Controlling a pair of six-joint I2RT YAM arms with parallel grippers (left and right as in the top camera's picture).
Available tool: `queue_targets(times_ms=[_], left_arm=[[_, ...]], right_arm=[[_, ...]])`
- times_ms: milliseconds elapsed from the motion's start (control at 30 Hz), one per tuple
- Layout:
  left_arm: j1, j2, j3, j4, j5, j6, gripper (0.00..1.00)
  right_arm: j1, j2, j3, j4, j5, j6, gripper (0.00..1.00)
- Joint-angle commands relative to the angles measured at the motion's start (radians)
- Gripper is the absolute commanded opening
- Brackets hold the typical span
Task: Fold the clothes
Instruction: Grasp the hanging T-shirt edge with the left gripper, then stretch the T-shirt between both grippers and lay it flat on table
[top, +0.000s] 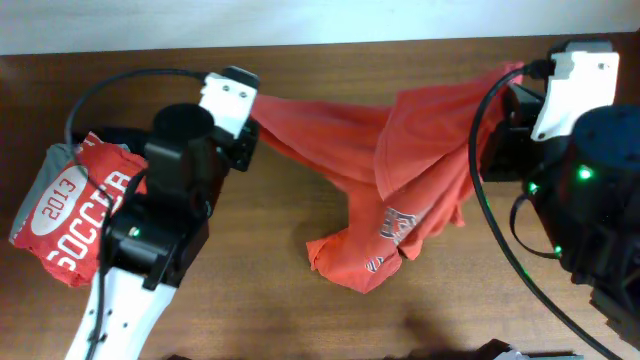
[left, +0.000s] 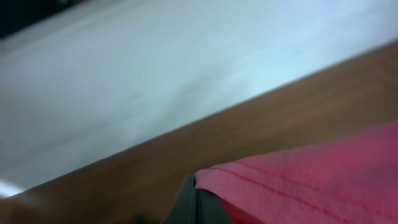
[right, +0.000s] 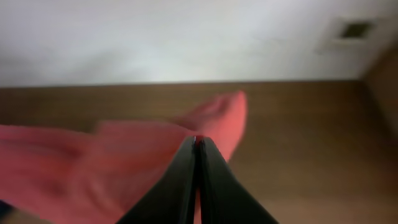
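The T-shirt's print lies bunched on the wood, so next my right gripper will go up, then outward and down to the table's far strip (top: 415, 57) to release the T-shirt's edge.
The orange-red T-shirt (top: 400, 170) hangs stretched between both grippers above the brown table, sagging in the middle, its lowest part with the dark print bunched on the wood (top: 370, 255). My left gripper (top: 255, 105) is shut on one edge of it; the left wrist view shows a hemmed edge of the shirt (left: 298, 180) pinched at the left gripper's (left: 195, 182) tips. My right gripper (top: 520, 75) is shut on the opposite edge; in the right wrist view the right gripper's (right: 197, 142) dark fingers (right: 180, 180) press together with red cloth (right: 124, 168) between and behind them.
A folded red shirt with white "2013 SOCCER" lettering (top: 80, 215) lies on folded grey and dark garments (top: 35, 190) at the left, under my left arm. The table's far edge (top: 330, 42) meets a white wall.
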Motion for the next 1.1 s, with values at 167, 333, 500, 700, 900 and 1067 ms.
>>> queue_targets(times_ms=[167,333,500,700,900,1067], left_arm=[[0.011,-0.07,0.117,0.006,-0.299,0.005,0.0],[0.011,-0.07,0.225,0.001,-0.351,0.005,0.0],[0.01,-0.069,0.342,-0.057,-0.35,0.004,0.0],[-0.011,-0.069,0.471,-0.135,-0.265,0.004,0.0],[-0.064,-0.069,0.552,-0.159,-0.241,0.005,0.0],[-0.106,-0.07,0.615,-0.179,-0.243,0.005,0.0]], right_arm=[[-0.002,0.089,0.019,-0.134,0.138,0.012,0.08],[-0.055,0.153,0.019,-0.216,0.146,0.156,0.04],[-0.185,0.173,0.019,-0.25,0.114,0.272,0.04],[-0.237,0.163,0.019,-0.206,-0.025,0.175,0.04],[-0.236,0.137,0.025,-0.17,-0.047,0.152,0.04],[-0.236,0.081,0.06,-0.139,-0.048,0.152,0.04]])
